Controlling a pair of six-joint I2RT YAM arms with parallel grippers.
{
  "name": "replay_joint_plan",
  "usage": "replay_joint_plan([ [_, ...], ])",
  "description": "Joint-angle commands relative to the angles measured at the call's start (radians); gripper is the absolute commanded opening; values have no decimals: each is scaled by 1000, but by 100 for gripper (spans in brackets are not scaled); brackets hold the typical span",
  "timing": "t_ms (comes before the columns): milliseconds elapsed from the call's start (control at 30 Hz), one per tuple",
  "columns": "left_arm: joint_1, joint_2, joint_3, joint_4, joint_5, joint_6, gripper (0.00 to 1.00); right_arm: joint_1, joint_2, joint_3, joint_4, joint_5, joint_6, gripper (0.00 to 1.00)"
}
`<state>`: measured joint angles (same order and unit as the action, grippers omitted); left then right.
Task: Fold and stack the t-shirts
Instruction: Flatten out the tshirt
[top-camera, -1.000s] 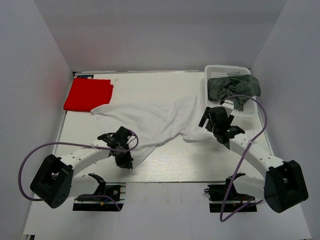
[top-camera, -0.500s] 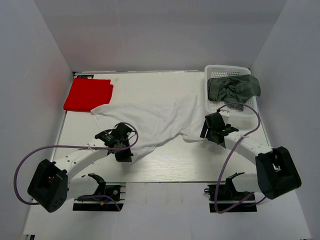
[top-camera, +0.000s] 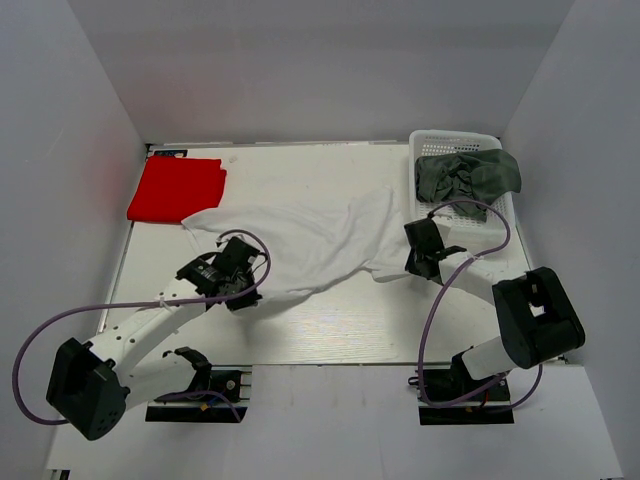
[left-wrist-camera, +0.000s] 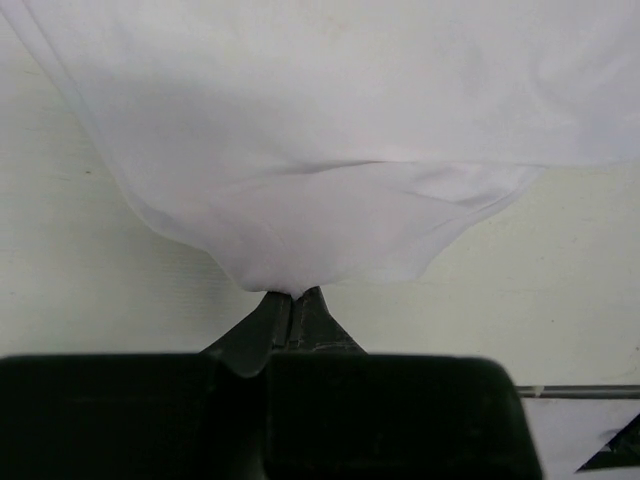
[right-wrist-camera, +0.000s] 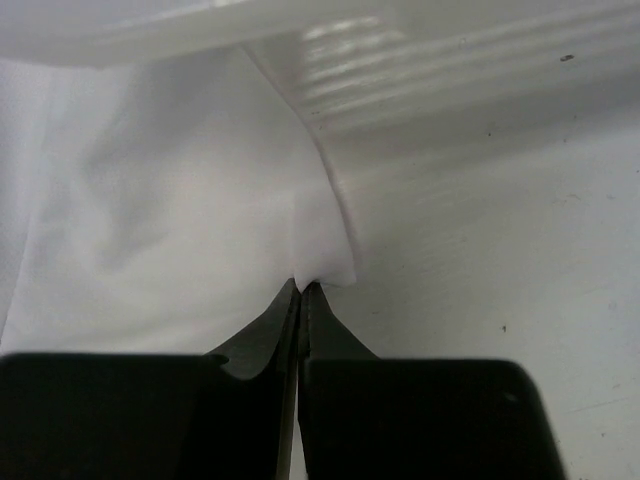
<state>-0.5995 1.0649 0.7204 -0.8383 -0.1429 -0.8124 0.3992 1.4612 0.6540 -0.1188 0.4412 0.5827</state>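
The red t-shirt's near corner (top-camera: 212, 207) lies outward of my left gripper. I need to carry the hem outward to that corner next and release it there to spread the wrinkled cloth.
The white t-shirt (top-camera: 310, 238) lies spread and wrinkled across the middle of the table. My left gripper (top-camera: 240, 292) is shut on its near hem, and in the left wrist view the white cloth (left-wrist-camera: 330, 150) bunches right at the gripper (left-wrist-camera: 292, 297). My right gripper (top-camera: 420, 262) is shut on the shirt's right edge beside the basket; the pinched fold (right-wrist-camera: 320, 225) shows at the gripper (right-wrist-camera: 302, 286). A red t-shirt (top-camera: 176, 190) lies folded flat at the far left. A dark grey-green t-shirt (top-camera: 466, 177) sits crumpled in the basket.
The white lattice basket (top-camera: 432, 139) stands at the far right corner, and its wall (right-wrist-camera: 430, 70) is close above my right gripper. Purple cables loop off both arms. Grey walls enclose the table on three sides.
The right arm reached in towards the shirt's right edge and its jaws closed on it. The left gripper, closed on the near hem, drew it away from the table's front edge.
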Motion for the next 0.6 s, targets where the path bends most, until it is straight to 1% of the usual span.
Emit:
replay_joint_plan([
  [0,-5,-25,56,-34,-93,-16,0,-3,1,28,16,-12,-44,0],
  [67,-5,-36,82,-50,-115,-16,0,1,-21,41,18,-10,-75,0],
  [100,-5,-51,111,-71,-150,-28,0,1,-77,42,39,-12,-119,0],
  [133,-5,-68,128,-84,-179,-45,0,4,-106,38,77,-10,-129,0],
  [167,-5,-68,166,-102,-246,-59,0,4,-201,23,140,-19,-185,0],
  [233,-5,-79,207,-148,-311,-94,0,7,-272,-4,194,-21,-228,0],
  [267,-5,-79,258,-148,-373,-94,0,7,-385,-25,287,-16,-297,0],
  [300,-5,-79,286,-159,-398,-94,0,3,-422,-39,321,-38,-320,0],
  [333,-5,-79,351,-168,-446,-105,0,7,-450,-48,396,-42,-346,0],
  [367,-5,-79,387,-168,-460,-105,0,6,-511,-45,413,-56,-378,0],
  [433,-5,-79,494,-168,-497,-91,0,7,-587,-9,436,-93,-425,0],
  [567,-5,-118,612,-64,-532,33,0,7,-660,62,499,-141,-517,0],
])
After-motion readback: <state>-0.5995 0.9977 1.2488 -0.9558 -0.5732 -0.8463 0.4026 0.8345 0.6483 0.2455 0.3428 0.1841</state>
